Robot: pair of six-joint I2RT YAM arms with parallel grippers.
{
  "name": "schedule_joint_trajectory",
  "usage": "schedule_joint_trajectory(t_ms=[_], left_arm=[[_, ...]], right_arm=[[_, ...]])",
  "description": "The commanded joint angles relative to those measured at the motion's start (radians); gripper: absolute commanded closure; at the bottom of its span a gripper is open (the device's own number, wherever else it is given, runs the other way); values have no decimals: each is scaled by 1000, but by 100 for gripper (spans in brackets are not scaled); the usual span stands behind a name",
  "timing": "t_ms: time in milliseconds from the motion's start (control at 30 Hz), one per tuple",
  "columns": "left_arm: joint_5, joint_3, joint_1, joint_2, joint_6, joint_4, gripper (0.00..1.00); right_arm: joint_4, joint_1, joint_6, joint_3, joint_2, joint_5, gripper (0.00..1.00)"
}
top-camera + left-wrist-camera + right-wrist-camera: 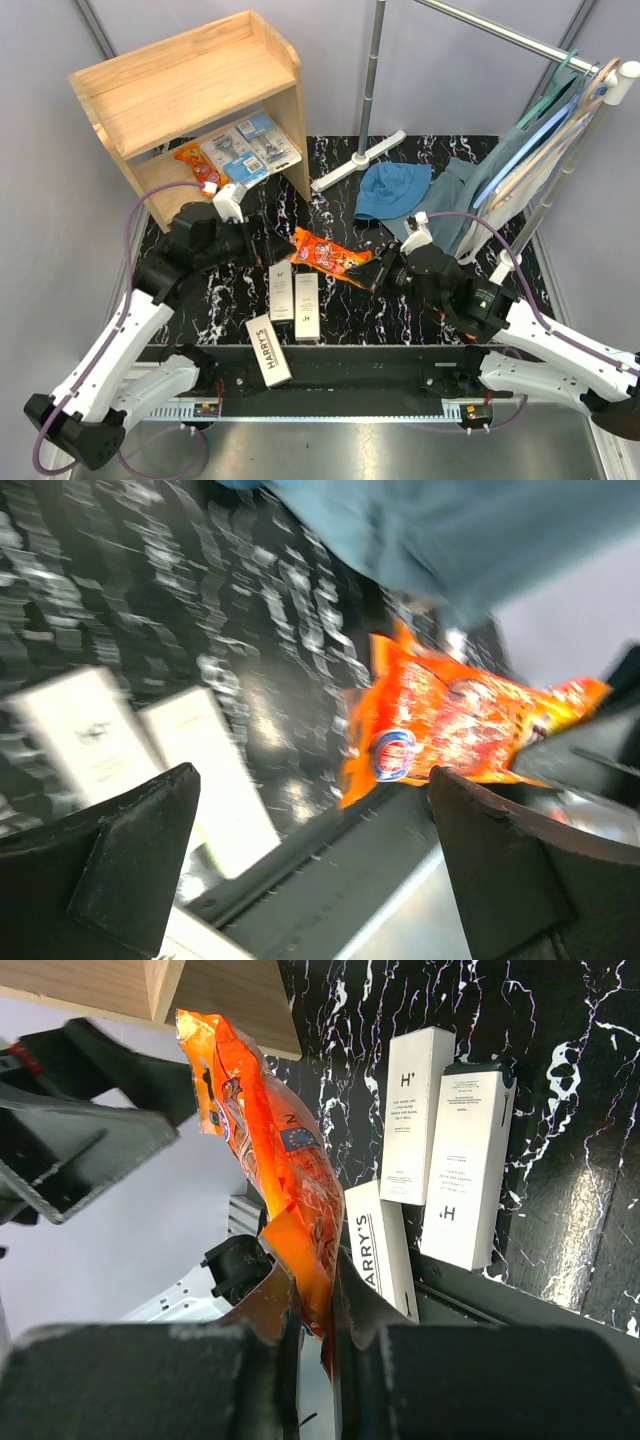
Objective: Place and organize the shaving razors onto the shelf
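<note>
I need to move my right gripper outward and to the left in the top view and release at the lower level's bare end, since a matching pack lies alongside.
My right gripper is shut on one end of a shiny orange pack and holds it above the table; it shows in the right wrist view and the left wrist view. My left gripper is open and empty, just left of the pack. Three white Harry's boxes lie on the table: two side by side and one near the front edge. The wooden shelf stands at the back left. Its lower level holds an orange pack and blue blister packs.
A metal clothes rack stands at the back with blue cloths hung on its right side. A blue hat lies on the table behind the right gripper.
</note>
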Motion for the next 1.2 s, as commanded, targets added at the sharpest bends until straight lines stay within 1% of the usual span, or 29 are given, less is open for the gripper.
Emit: schedule_joint_trajectory(t_ms=[0,200,233,267,300,367,400,433,500,600,667,833,1000,1167], left_arm=[[-272,127,2,-75,88,-138,1],[-519,279,2,-92,148,-331,1],[-606,309,2,-101,148,-357,1],[-642,323,2,-106,149,-397,1],[-730,339,2,-114,145,-422,1],[-829,388,2,-127,128,-507,1],[-928,408,2,-132,122,-538,1],[-978,447,2,-132,119,-570,1],[-1088,474,2,-146,132,-627,1],[-1170,507,2,-170,154,-653,1],[-1201,521,2,-176,160,-667,1],[-1215,564,2,-181,163,-686,1],[-1208,606,2,-172,177,-698,1],[-1184,615,2,-183,172,-700,1]], right_arm=[[32,-2,-11,4,-6,16,97],[35,-1,-12,8,14,6,97],[37,-2,-11,7,16,0,97],[38,-2,-14,7,22,-1,97],[46,-2,-11,7,28,-3,97],[54,-2,-14,8,37,-13,97],[61,-2,-16,13,52,-17,97],[67,-4,-16,17,60,-26,97],[83,-2,-22,30,95,-38,97],[107,-2,-35,63,152,-73,97],[132,-2,-48,94,204,-89,97],[199,-1,-66,164,313,-130,98],[252,-2,-95,302,470,-162,97],[362,-2,-82,427,638,-233,97]])
